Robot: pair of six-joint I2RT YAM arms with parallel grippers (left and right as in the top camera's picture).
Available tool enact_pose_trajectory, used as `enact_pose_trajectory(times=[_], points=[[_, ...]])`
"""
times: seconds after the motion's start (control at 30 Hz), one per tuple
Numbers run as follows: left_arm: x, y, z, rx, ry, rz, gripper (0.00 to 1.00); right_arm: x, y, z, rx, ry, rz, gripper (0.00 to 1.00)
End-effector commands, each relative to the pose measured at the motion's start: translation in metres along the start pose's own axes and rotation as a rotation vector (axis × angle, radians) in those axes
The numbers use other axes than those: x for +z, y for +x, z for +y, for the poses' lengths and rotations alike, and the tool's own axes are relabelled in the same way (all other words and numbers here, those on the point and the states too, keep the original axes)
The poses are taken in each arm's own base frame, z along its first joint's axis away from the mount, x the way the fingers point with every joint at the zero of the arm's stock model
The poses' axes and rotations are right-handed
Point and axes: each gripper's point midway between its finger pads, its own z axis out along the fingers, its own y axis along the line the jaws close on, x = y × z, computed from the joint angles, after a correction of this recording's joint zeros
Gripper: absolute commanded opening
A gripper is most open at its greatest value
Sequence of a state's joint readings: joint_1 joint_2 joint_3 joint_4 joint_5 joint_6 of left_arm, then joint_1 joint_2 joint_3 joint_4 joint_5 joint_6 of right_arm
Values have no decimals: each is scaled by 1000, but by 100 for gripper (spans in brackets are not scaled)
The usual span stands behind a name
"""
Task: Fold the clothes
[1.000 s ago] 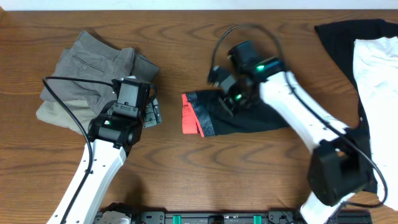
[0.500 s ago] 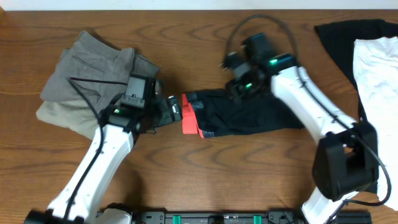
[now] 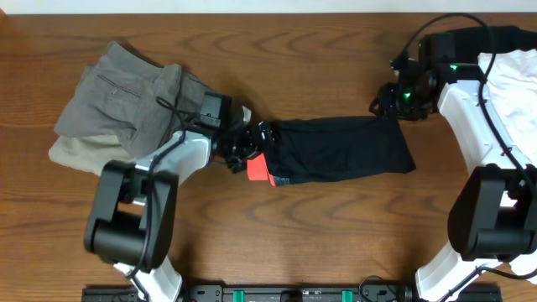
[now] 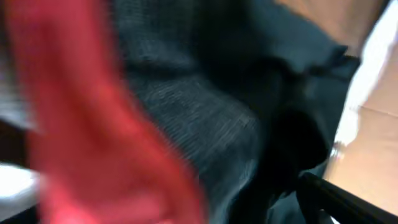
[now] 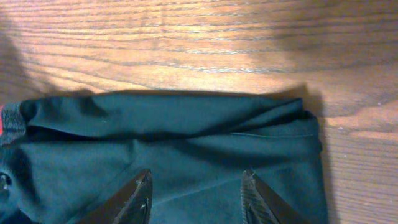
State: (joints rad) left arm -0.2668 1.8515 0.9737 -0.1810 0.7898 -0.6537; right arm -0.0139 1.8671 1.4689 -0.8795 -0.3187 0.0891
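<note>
My left gripper needs to stay low and close first to grab the far part of the red waistband [image 4: 127, 178], because the band [image 4: 81, 112] is already right at it.
The black trousers [image 3: 344, 151] lie folded into a long strip across the middle of the table, with the red waistband [image 3: 258, 168] at the left end. My left gripper [image 3: 250, 144] is pushed right up against that end. Its wrist view is filled with blurred red band [image 4: 81, 112] and black cloth [image 4: 205, 106], and only one finger [image 4: 329, 196] shows, far to the side, so the jaws stand wide. My right gripper [image 3: 388, 105] hovers at the strip's upper right corner. It is open over the black fabric [image 5: 186, 137], gripper [image 5: 196, 186] with nothing between the fingers.
A grey garment [image 3: 126, 92] lies folded on a beige one [image 3: 75, 151] at the left. At the far right a white garment [image 3: 508, 92] lies on a black one [image 3: 453, 50]. Bare wood shows along the back and front of the table.
My right gripper let go near the waistband and moved right to the leg end, opening. My left gripper moved right from the grey pile onto the waistband. The trousers now lie less hidden by my right arm.
</note>
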Motion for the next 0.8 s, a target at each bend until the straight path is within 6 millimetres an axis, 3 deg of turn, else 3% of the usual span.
enact_pose_trajectory(times=[0.0, 0.03, 0.13, 0.4, 0.57, 0.77], points=[[13, 10, -5, -46, 89, 104, 95, -11, -3, 10, 8, -32, -25, 44], [15, 11, -2, -53, 85, 110, 90, -11, -3, 10, 8, -32, -25, 45], [17, 11, 1, -40, 82, 116, 61, -11, -3, 10, 8, -32, -24, 45], [13, 11, -13, 36, 152, 127, 7, -11, -1, 8, 10, -22, -18, 46], [-12, -2, -28, 62, 204, 71, 6, -10, 9, -4, 40, 44, 18, 46], [-67, -19, -59, 152, 263, -71, 6, 8, 32, -19, 118, 92, 66, 46]])
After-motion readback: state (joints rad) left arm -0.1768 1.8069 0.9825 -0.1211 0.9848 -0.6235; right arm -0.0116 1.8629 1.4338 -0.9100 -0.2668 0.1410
